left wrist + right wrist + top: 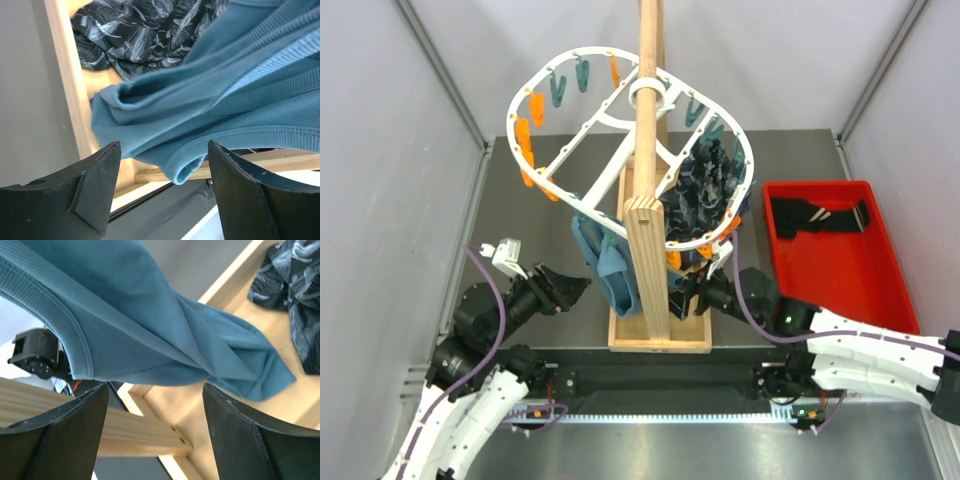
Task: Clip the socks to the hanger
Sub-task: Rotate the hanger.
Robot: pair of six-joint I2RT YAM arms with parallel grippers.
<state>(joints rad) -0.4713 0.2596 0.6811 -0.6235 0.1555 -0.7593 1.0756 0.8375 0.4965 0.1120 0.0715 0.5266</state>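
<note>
The robot needs to bring its right gripper onto the blue cloth at its stitched hem (81, 352) beside the wooden pole and close there, since the cloth hangs just beyond the open, empty fingers.
The white oval hanger (610, 117) hangs on the wooden pole, with orange and teal clothespins round its rim. The black socks (817, 218) lie in the red bin at the right, away from both grippers. My left gripper (570, 290) is open and empty, just left of the hanging blue cloths (605, 262). In the left wrist view its fingers (95, 190) stand wide apart with a blue cloth hem (190, 170) just beyond them. My right gripper (685, 292) is open and empty at the right side of the wooden base. Blue cloth (150, 325) hangs beyond its fingers (235, 435).
The wooden pole (648, 150) rises from a tray-like wooden base (660, 340) at the table's middle front. Dark patterned navy fabric (705, 190) hangs from the hanger's right side and shows in both wrist views. The red bin (840, 285) stands at the right. Grey walls close in on both sides.
</note>
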